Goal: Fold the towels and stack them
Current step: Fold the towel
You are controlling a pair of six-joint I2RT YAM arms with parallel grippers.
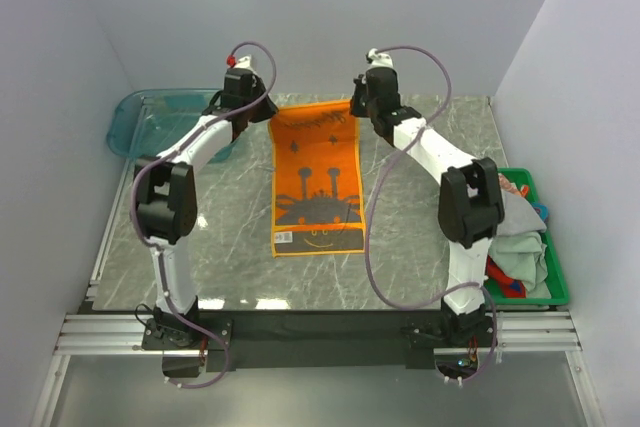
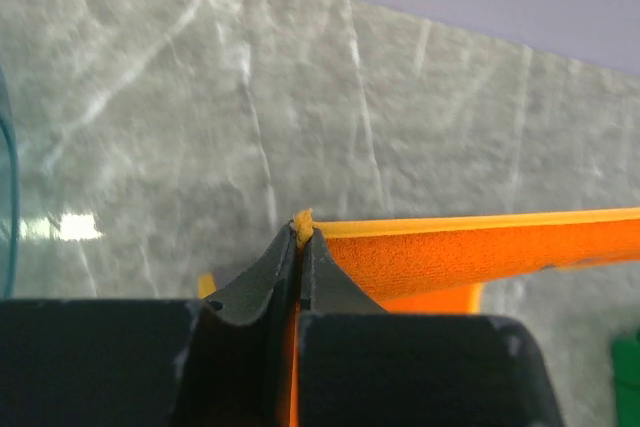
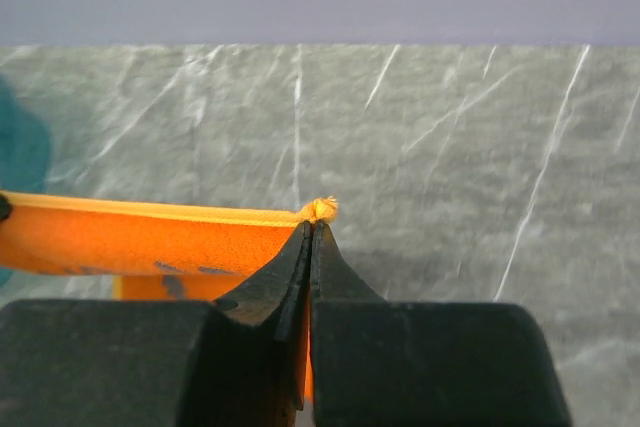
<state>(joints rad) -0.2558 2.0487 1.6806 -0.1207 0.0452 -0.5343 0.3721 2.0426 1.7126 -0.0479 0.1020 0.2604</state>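
Note:
The orange towel's near end lies flat, so my left gripper will go back and down to the towel's near corner by the white label (image 1: 275,252) and release the towel's hem.
An orange towel (image 1: 317,177) with a dark printed figure lies lengthwise in the middle of the marble table (image 1: 230,227). Its far edge is lifted off the surface. My left gripper (image 1: 262,113) is shut on the towel's far left corner, and the yellow hem tip pokes out between the fingertips (image 2: 300,229). My right gripper (image 1: 357,107) is shut on the far right corner, with a frayed tuft showing above its tips (image 3: 315,229). The orange towel's (image 2: 470,257) edge runs taut between the two grippers, and the same towel (image 3: 140,239) stretches left in the right wrist view.
A clear teal plastic tub (image 1: 150,119) stands at the far left of the table, behind the left arm. A green crate (image 1: 530,247) at the right edge holds several more towels, pale green and red-patterned among them, partly hidden by the right arm.

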